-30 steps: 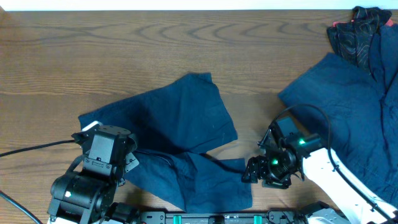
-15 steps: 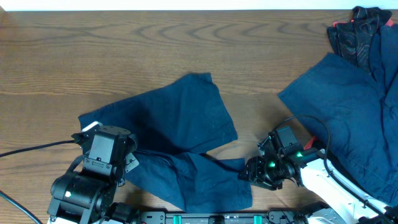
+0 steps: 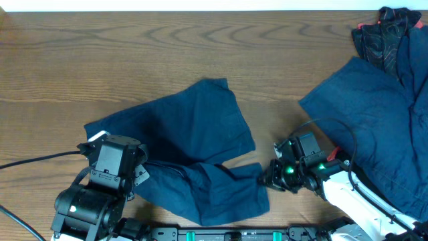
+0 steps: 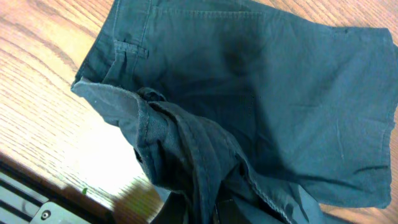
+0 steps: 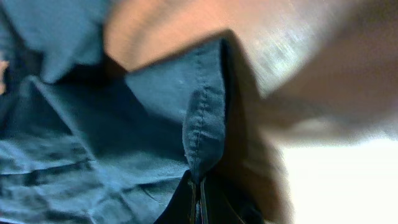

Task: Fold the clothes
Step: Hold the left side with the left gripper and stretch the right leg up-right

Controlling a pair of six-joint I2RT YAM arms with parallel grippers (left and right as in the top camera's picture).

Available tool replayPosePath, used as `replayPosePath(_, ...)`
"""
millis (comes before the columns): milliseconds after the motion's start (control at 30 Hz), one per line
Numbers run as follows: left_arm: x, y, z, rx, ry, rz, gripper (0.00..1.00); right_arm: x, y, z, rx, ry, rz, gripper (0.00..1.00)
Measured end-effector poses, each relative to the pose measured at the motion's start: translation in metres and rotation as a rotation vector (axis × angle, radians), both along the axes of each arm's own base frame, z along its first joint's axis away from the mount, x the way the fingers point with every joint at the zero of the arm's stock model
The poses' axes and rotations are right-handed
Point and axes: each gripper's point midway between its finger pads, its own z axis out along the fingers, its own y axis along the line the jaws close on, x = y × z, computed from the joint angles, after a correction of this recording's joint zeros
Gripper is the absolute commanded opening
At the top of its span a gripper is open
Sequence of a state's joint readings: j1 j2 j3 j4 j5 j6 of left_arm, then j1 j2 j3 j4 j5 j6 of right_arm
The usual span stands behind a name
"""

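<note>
The far waistband corner (image 3: 99, 127) is outward of my left gripper's fingers and lower, so they should next move outward and down and release the shorts' waistband end over it.
The clothes in front of me are a pair of dark navy shorts (image 3: 200, 127) lying crumpled on the wooden table (image 3: 100, 60), one leg towards the far side and one towards the near edge. My left gripper (image 3: 140, 173) is shut on the bunched waistband at the shorts' left side. In the left wrist view the waistband folds (image 4: 168, 137) run down into the jaws (image 4: 214, 211). My right gripper (image 3: 263, 178) is shut on the hem corner of the near leg. In the right wrist view that stitched hem corner (image 5: 202, 112) stands up out of the shut jaws (image 5: 198, 202).
A second navy garment (image 3: 374, 120) lies spread at the right, partly under the right arm (image 3: 348, 191). A dark patterned garment with red trim (image 3: 391, 30) is bunched in the far right corner. Bare wood lies to the left and far side.
My right gripper slid left to the near leg's hem corner and shut on it, and the corner has shifted slightly. The left gripper and waistband have not moved.
</note>
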State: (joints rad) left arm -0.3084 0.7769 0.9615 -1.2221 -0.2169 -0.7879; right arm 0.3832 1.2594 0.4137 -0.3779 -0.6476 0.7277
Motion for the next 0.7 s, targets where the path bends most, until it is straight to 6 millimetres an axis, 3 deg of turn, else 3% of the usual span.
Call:
replayPosePath(133, 0.0, 0.0, 0.0, 0.0, 0.0, 0.0, 0.06, 0.025, 0.01, 0.018, 0.041, -0.112, 0.01, 0.01)
replayPosePath(300, 0.0, 0.002, 0.0, 0.012, -0.002, 0.006, 0.06, 0.078, 0.019, 0.076, 0.003, -0.296, 0.03, 0.01)
replayPosePath(400, -0.001, 0.008, 0.0, 0.039, -0.002, 0.023, 0.06, 0.113, 0.012, 0.123, -0.089, -0.437, 0.012, 0.01)
replayPosePath(533, 0.0, 0.016, 0.003, 0.061, -0.023, 0.084, 0.06, 0.143, -0.001, 0.167, -0.196, -0.58, -0.023, 0.01)
replayPosePath(700, 0.004, 0.029, 0.008, 0.062, -0.069, 0.213, 0.06, 0.173, -0.015, 0.206, -0.26, -0.742, -0.071, 0.01)
